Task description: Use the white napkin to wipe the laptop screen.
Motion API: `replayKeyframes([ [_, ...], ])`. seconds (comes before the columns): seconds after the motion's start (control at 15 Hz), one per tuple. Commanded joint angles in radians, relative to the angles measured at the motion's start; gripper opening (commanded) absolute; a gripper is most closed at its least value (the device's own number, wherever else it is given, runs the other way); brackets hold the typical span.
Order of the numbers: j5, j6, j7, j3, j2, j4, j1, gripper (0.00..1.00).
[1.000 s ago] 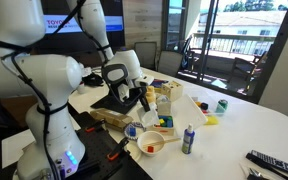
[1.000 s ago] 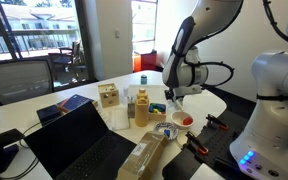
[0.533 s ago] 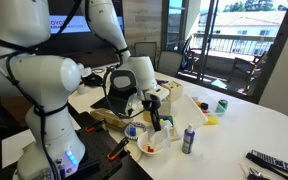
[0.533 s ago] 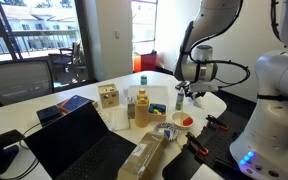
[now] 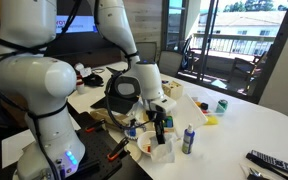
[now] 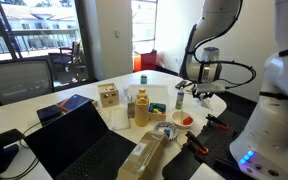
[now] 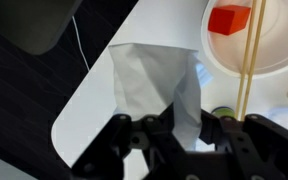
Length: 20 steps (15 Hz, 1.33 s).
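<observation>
The tabletop beside the blue spray bottle is bare and clear, so next my gripper will lower toward it, away from the white bowl, to release the white napkin.
My gripper (image 7: pixel 181 128) is shut on a white napkin (image 7: pixel 154 85), which hangs from the jaws over the white table's edge. In an exterior view the gripper (image 5: pixel 156 124) is above the table's near edge with the napkin (image 5: pixel 164 150) dangling below it. In the exterior view from the opposite side the gripper (image 6: pixel 202 88) holds the napkin (image 6: pixel 208 98) well away from the open black laptop (image 6: pixel 79 145), whose dark screen faces that camera at the table's near end. The laptop also shows behind the arm (image 5: pixel 112 101).
A white bowl with a red block (image 7: pixel 229 20) and yellow sticks (image 7: pixel 249 60) lies next to the napkin. A blue spray bottle (image 5: pixel 188 138), a green can (image 5: pixel 221 104), a remote (image 5: pixel 274 163), a wooden box (image 6: pixel 108 96) and bottles (image 6: pixel 141 105) stand on the table.
The arm has swung away from the laptop toward the table's edge by the bowl, carrying the white napkin, which now hangs from the jaws.
</observation>
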Motion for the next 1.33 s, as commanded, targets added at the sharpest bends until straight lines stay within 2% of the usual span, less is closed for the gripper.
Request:
replayKeyframes([
  [0.0,0.029,0.013,-0.086,0.209,0.002,0.089,-0.257,0.03],
  [0.2,0.048,0.006,-0.149,0.416,0.057,0.196,-0.496,0.03],
  [0.47,0.064,0.027,-0.254,0.642,0.163,0.316,-0.781,0.03],
  [0.87,0.017,0.170,-0.381,0.899,0.320,0.412,-1.097,0.03],
  [0.93,0.002,0.197,-0.389,0.939,0.329,0.411,-1.143,0.36],
  [1.07,-0.038,0.258,-0.391,0.994,0.356,0.404,-1.204,0.44],
  [1.27,-0.105,0.341,-0.376,1.056,0.379,0.378,-1.272,0.65],
])
